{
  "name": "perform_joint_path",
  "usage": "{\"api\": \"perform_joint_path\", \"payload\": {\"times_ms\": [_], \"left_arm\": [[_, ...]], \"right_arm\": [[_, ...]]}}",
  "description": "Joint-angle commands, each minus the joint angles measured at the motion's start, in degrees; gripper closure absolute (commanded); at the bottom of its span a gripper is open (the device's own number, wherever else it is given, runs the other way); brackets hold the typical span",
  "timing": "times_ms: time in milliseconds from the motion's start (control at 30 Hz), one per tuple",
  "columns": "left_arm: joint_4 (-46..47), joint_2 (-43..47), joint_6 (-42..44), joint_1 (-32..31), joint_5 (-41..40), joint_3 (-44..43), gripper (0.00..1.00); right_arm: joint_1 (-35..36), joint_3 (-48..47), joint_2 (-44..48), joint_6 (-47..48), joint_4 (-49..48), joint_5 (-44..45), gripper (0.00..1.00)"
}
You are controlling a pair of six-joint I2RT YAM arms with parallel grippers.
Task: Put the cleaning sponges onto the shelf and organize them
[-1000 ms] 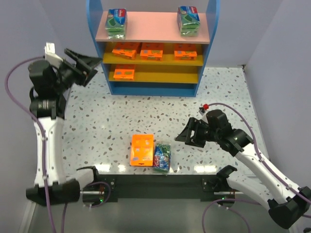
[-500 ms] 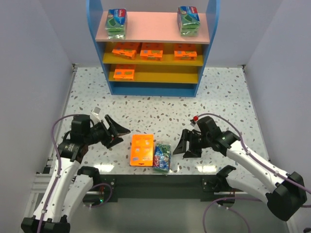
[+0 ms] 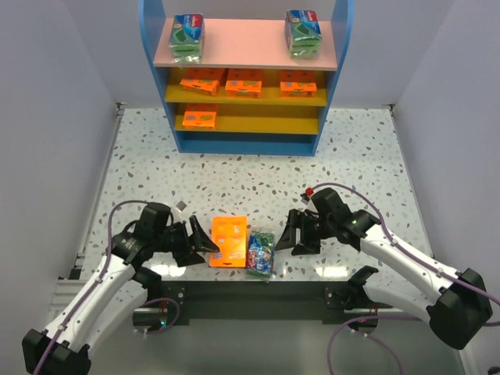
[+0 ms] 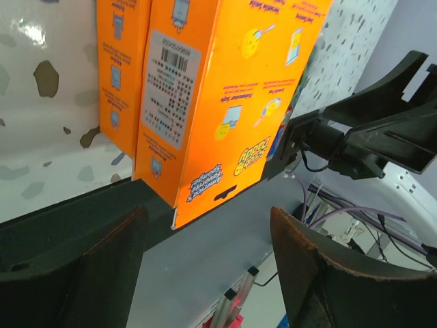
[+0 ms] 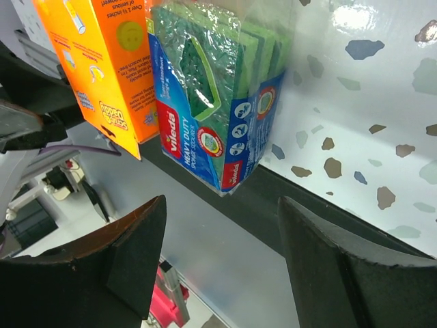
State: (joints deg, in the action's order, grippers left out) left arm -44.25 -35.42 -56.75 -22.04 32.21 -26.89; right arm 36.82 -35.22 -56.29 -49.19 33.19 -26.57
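Observation:
The upper orange pack's near corner lies toward the right in the top view, and my left gripper needs to move onto it next.
Two stacked orange sponge packs (image 3: pixel 229 241) lie at the table's near edge, with a green-and-blue pack (image 3: pixel 261 252) touching their right side. My left gripper (image 3: pixel 205 244) is open and empty just left of the orange stack (image 4: pixel 218 96), low over the table. My right gripper (image 3: pixel 291 238) is open and empty just right of the green-and-blue pack (image 5: pixel 212 102). The shelf (image 3: pixel 246 142) stands at the back. Two green-and-blue packs (image 3: pixel 187 37) sit on its pink top, three orange packs (image 3: pixel 244 82) on the upper yellow board and one (image 3: pixel 197 118) on the lower.
The speckled table (image 3: pixel 234 183) ends in a dark front rail (image 3: pixel 250 285), and the packs stop just short of it. The right half of the lower yellow board (image 3: pixel 273 119) holds nothing. Purple cables (image 3: pixel 367 183) loop off both arms.
My left arm swung down from beside the shelf to the near table edge, ending next to the orange stack. My right gripper moved left toward the green-and-blue pack.

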Motion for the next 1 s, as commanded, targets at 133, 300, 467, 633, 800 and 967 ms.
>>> {"api": "perform_joint_path", "payload": {"times_ms": [133,300,467,633,800,967], "left_arm": [[6.7,1.49,-10.63,-5.46,-4.87,3.33,0.23],[17.06,-2.54,-16.27,-11.52,-7.33,6.32,0.23],[24.99,-10.1,-20.5,-19.7,-11.54,6.77,0.36],[23.34,-9.76,-19.28,-20.23,-16.55,3.96,0.83],[22.54,-9.67,-18.57,-20.14,-18.23,2.38,1.0],[27.97,-10.55,-17.43,-19.97,-18.75,-2.01,1.0]], "right_arm": [[0.27,1.12,-0.05,-1.08,-2.95,0.37,0.3],[0.27,1.3,-0.57,-1.96,-4.1,0.73,0.31],[0.27,1.12,-1.19,-2.4,-4.98,1.16,0.33],[0.27,0.16,-0.75,-3.1,-5.07,1.52,0.37],[0.27,0.07,-0.14,-3.72,-4.98,1.69,0.39],[0.18,-0.72,0.74,-3.72,-3.75,2.13,0.4]]}}
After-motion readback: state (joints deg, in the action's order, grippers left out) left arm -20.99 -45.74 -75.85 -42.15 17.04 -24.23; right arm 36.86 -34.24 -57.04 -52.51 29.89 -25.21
